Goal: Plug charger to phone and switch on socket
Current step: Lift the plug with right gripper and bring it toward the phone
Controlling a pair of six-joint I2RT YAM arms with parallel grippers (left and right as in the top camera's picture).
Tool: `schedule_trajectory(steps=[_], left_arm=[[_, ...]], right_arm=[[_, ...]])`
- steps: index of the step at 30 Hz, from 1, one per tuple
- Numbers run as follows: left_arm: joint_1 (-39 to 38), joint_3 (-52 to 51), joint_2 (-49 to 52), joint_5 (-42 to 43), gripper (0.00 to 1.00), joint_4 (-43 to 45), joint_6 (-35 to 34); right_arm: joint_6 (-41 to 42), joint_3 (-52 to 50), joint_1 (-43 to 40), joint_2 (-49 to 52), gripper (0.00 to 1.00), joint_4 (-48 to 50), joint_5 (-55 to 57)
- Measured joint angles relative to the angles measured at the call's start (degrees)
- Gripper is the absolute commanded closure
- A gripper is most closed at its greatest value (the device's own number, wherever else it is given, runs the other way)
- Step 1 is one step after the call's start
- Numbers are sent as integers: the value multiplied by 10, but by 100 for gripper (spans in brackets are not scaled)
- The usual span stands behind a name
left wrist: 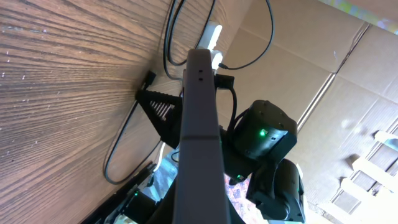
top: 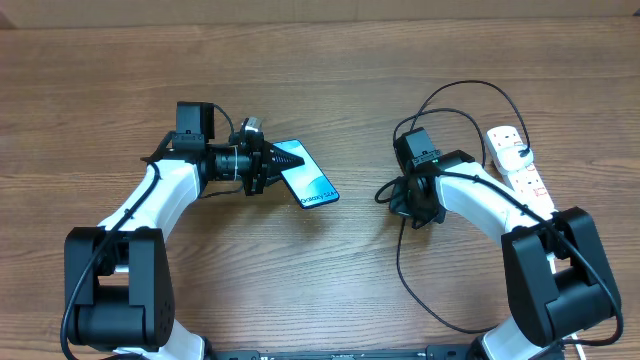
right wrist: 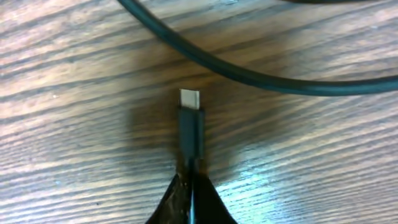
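I should lift my right gripper toward the phone (top: 308, 176), then open it while it is still well above the table, letting the connector drop toward the bare tabletop, which lies to its left in the overhead view.
The phone (top: 308, 176), with a light blue screen, is held by my left gripper (top: 265, 166), which is shut on its left end. In the left wrist view the phone (left wrist: 199, 118) runs up the middle as a dark slab seen edge-on. My right gripper (top: 387, 193) is shut on the charger's connector (right wrist: 191, 127), whose silver tip (right wrist: 189, 98) points away just above the table. The black cable (top: 462, 88) loops back to a white plug (top: 523, 154) on the white socket strip (top: 528, 180), far right. Connector and phone are about a hand's width apart.
The charger cable trails in a long loop (top: 410, 285) towards the front edge below my right arm. Another stretch of it crosses the right wrist view (right wrist: 249, 74) just beyond the tip. Cardboard walls (left wrist: 348, 93) stand beyond the table. The white strip also shows in the left wrist view (left wrist: 213, 36).
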Motion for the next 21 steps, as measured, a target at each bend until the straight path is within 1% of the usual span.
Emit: schedule_trajectory(steps=[3, 7, 13, 16, 21], left_arm=[[0, 0, 0, 1, 96, 21, 6], [1, -1, 0, 11, 96, 93, 9], [12, -1, 0, 38, 96, 228, -26], [16, -1, 0, 50, 96, 271, -43], [16, -1, 0, 62, 96, 301, -57]], right_arm=[[-1, 1, 0, 1, 96, -8, -11], [-7, 5, -1, 2, 96, -32, -40], [-76, 31, -1, 3, 96, -122, -150], [-122, 49, 0, -37, 96, -173, -208], [-206, 54, 0, -176, 96, -244, -296]])
